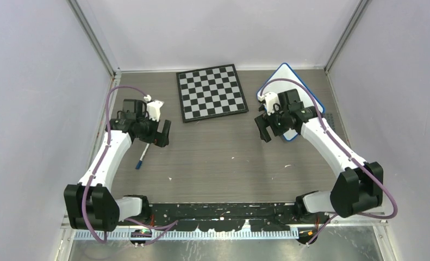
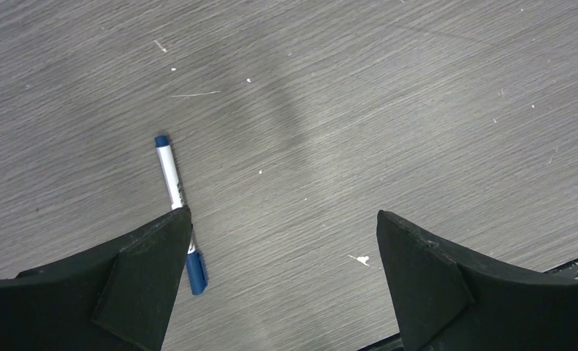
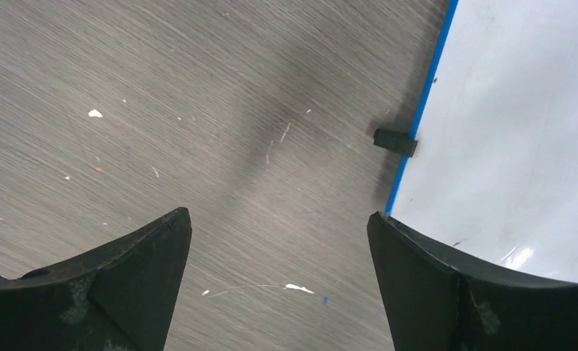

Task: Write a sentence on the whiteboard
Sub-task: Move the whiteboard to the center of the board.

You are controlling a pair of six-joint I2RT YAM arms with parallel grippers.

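My right gripper should next go right in the wrist view, turn and lower where the small black foot juts out.
The whiteboard, white with a blue rim, lies tilted at the back right, partly under my right arm. In the right wrist view its blue edge and white face fill the right side, with a small black foot sticking out. No sentence is in view; the board face that shows is blank. My right gripper hangs open over bare table just left of the board. A blue-and-white marker lies on the table. My left gripper is open above it, its left finger over the pen's lower part.
A black-and-white chessboard lies at the back centre, between the two arms. Pale walls close in the table on the left, right and back. Small white flecks dot the grey wood surface.
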